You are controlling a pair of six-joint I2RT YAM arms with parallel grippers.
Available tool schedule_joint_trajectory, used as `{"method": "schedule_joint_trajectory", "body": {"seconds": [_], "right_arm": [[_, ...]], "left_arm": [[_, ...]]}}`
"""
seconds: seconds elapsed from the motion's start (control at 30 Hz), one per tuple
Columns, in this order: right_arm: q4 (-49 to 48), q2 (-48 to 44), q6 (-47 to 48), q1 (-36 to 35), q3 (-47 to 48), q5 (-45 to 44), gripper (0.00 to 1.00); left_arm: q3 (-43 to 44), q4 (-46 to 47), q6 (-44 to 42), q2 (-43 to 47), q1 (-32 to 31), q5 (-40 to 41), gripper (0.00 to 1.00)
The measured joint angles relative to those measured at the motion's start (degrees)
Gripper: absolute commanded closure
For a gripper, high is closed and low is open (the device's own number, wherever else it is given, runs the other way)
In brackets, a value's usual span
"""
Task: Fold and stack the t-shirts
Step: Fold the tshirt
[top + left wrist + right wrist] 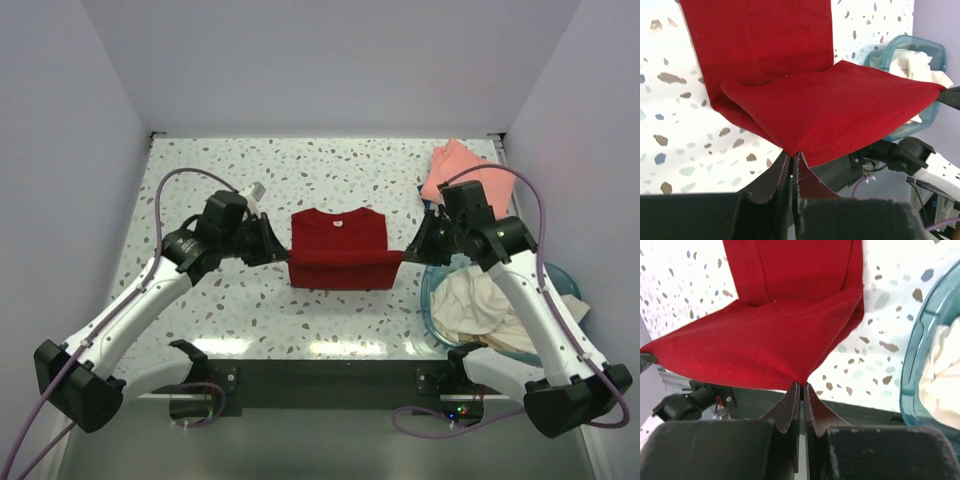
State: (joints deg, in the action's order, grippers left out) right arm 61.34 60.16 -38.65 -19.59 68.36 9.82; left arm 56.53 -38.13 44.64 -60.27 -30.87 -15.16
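The shirt's far half is uncovered, so my left gripper will next bring the shirt's pinched corner outward and down onto the shirt's far corner (298,215) on its own side and let go of it.
A dark red t-shirt (338,245) with a small white neck label lies mid-table, its near part lifted and stretched between both grippers. My left gripper (283,256) is shut on its left corner; in the left wrist view the gripper (793,156) pinches the red cloth (815,110). My right gripper (408,256) is shut on its right corner; in the right wrist view the gripper (803,386) pinches the red cloth (765,345). A salmon-pink shirt (452,166) lies at the far right. Cream-white shirts (478,303) sit in the basket.
A translucent teal basket (435,310) stands at the near right under my right arm; it also shows in the left wrist view (910,46) and the right wrist view (920,355). The speckled table (200,180) ends in white walls on three sides.
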Motion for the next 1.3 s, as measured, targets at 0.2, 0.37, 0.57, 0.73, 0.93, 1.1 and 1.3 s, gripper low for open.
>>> {"method": "schedule_joint_trajectory", "body": {"seconds": [0.2, 0.37, 0.57, 0.73, 0.93, 1.1, 1.3], "right_arm": [[-4.92, 8.46, -0.37, 0.0, 1.31, -2.86, 1.0], [-7.69, 14.23, -0.11, 0.0, 3.85, -4.57, 1.0], [-9.64, 20.02, 0.92, 0.0, 8.72, -6.32, 1.0], [-10.54, 24.98, 1.97, 0.04, 11.63, -7.63, 1.0], [-11.91, 31.36, 3.15, 0.15, 14.56, -9.38, 1.0], [-12.41, 36.89, 3.91, 0.22, 18.05, -10.47, 1.0], [-12.72, 43.6, 4.87, 0.92, 23.39, -10.88, 1.0]], "left_arm": [[1.33, 2.71, -1.88, -7.23, 1.27, 1.33, 1.0], [1.88, 5.49, -3.58, -12.11, 3.69, 1.14, 1.0], [3.5, 8.92, -5.42, -17.42, 7.02, -0.02, 1.0], [6.19, 11.3, -6.86, -23.19, 8.11, -0.72, 1.0], [9.81, 12.44, -8.39, -30.23, 9.27, -0.59, 1.0], [14.03, 13.25, -10.19, -35.95, 10.14, 0.59, 1.0], [19.52, 13.46, -12.15, -43.1, 10.91, 1.73, 1.0]]}}
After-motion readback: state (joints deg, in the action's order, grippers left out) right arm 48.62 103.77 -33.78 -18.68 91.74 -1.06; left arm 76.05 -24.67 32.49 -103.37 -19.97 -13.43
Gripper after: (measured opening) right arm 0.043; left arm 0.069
